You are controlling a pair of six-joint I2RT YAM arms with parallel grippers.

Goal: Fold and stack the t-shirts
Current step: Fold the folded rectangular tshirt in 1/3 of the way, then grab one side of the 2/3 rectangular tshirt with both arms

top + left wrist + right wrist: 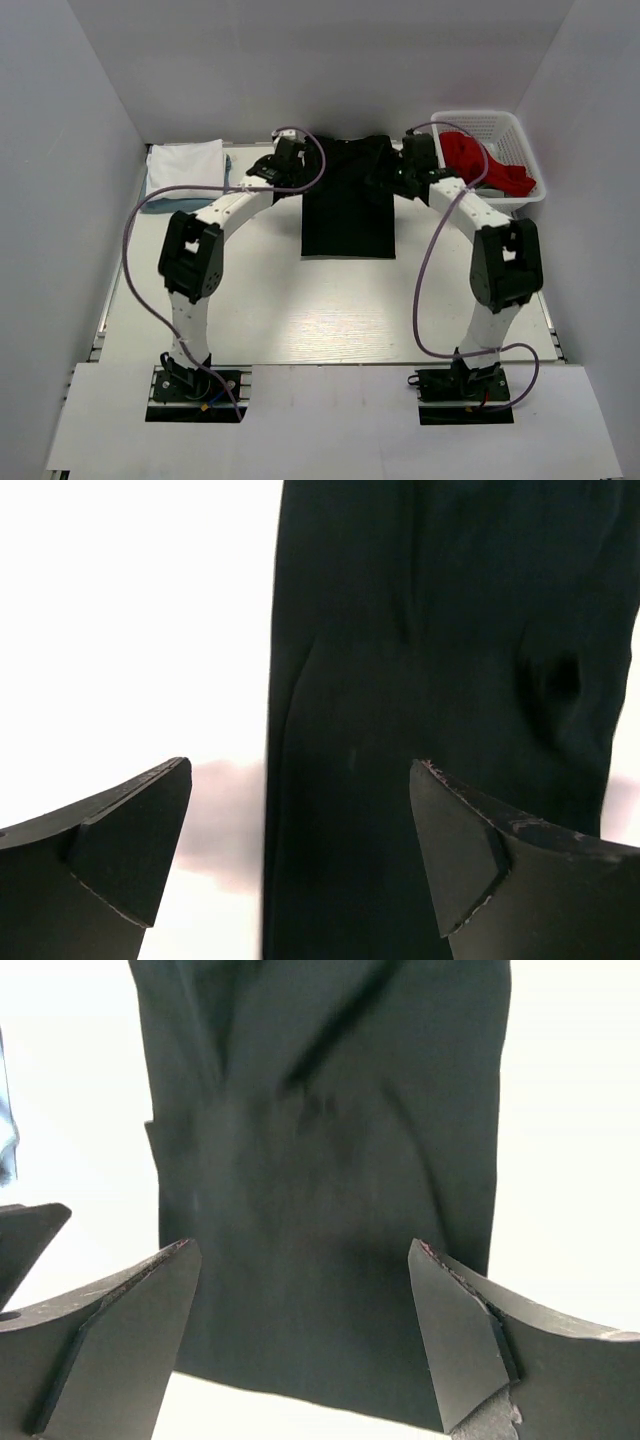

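Note:
I should move my left gripper back and down to the black t-shirt's near corner [305, 252] on the white t-shirt's side, since that corner is lower and farther back.
A black t-shirt [347, 205] lies flat on the table at the back centre, its sides folded in to a long strip. My left gripper [297, 172] is at the strip's left edge near the top; in the left wrist view [300, 850] it is open and empty, with the shirt's edge [420, 680] between the fingers. My right gripper [388, 178] is at the strip's right side; in the right wrist view [300, 1330] it is open and empty above the shirt [320, 1160]. A folded white t-shirt [184, 165] lies at the back left on a light blue-grey one [229, 170].
A white plastic mesh basket [521, 135] stands at the back right with red cloth [485, 165] in it. White walls close in the table on the left, back and right. Purple cables loop from both arms.

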